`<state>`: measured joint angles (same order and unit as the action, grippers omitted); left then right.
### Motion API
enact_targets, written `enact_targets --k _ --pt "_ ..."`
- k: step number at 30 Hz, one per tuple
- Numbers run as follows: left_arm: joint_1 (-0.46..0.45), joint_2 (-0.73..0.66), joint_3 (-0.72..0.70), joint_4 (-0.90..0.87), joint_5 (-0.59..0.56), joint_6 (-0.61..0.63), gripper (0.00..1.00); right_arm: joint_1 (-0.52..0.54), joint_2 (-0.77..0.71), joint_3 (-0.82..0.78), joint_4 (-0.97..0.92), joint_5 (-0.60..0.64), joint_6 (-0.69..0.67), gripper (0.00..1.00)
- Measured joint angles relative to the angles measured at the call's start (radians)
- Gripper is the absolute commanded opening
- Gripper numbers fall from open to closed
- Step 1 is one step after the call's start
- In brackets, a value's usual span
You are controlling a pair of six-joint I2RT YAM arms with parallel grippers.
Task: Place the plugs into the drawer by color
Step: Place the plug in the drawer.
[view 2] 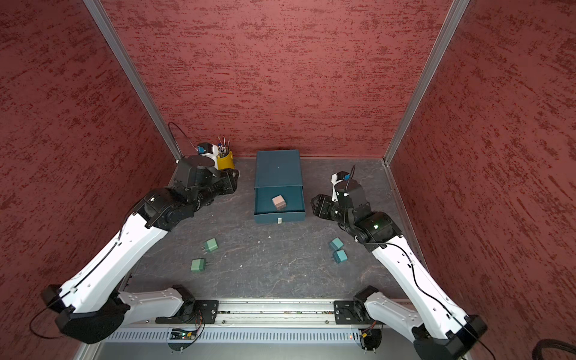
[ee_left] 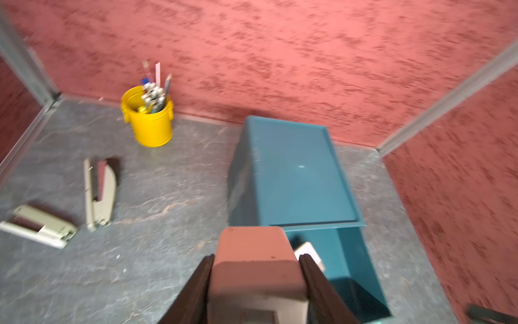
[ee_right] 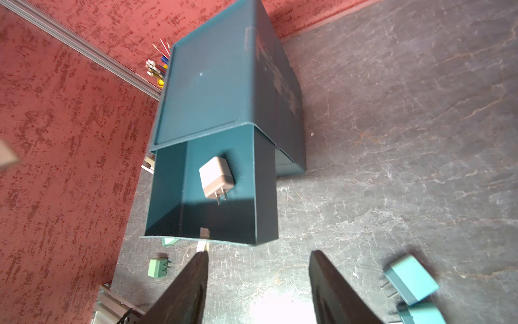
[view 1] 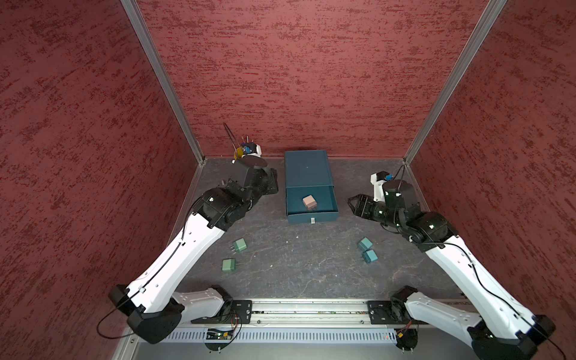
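Note:
I need to move my left gripper across over the open top drawer (view 1: 311,216) (ee_left: 336,262) and down to release the brownish-pink plug inside, as this color's other plug lies there.
A brownish-pink plug (ee_left: 256,269) sits clamped between the fingers of my left gripper (ee_left: 256,256), which hangs just left of the teal drawer box (view 1: 307,170). The top drawer (view 1: 311,216) is pulled open, and a second brownish-pink plug (view 1: 309,202) lies inside it, prongs toward the front. Two green plugs (view 1: 240,245) (view 1: 229,265) lie on the table at front left. Two teal plugs (view 1: 364,243) (view 1: 371,256) lie side by side at front right. My right gripper (ee_right: 259,255) is open and empty, to the right of the drawer front and apart from it.
A yellow cup (ee_left: 148,117) of pens stands in the back left corner. Two staplers (ee_left: 101,193) (ee_left: 39,225) lie on the table beneath my left arm. Red walls close in the back and both sides.

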<state>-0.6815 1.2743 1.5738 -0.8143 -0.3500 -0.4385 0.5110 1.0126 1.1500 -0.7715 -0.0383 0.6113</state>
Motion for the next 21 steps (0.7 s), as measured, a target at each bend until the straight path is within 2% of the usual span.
enact_targets --k 10,17,18,19,20,21 --pt "-0.165 0.311 0.043 -0.001 0.044 0.029 0.0 0.027 -0.098 -0.069 -0.01 0.01 0.024 0.58" --pt "-0.199 0.355 0.042 0.0 0.056 0.026 0.0 0.029 -0.113 -0.069 -0.019 0.017 0.025 0.58" --pt "-0.197 0.357 0.043 0.0 0.056 0.025 0.02 0.03 -0.113 -0.069 -0.019 0.017 0.025 0.57" --pt "-0.193 0.359 0.043 0.0 0.055 0.024 0.14 0.031 -0.114 -0.069 -0.019 0.017 0.025 0.58" --pt "-0.192 0.362 0.043 0.0 0.055 0.024 0.3 0.032 -0.116 -0.069 -0.018 0.017 0.025 0.58" --pt "-0.189 0.365 0.043 0.0 0.054 0.024 0.41 0.033 -0.118 -0.069 -0.018 0.017 0.025 0.58"
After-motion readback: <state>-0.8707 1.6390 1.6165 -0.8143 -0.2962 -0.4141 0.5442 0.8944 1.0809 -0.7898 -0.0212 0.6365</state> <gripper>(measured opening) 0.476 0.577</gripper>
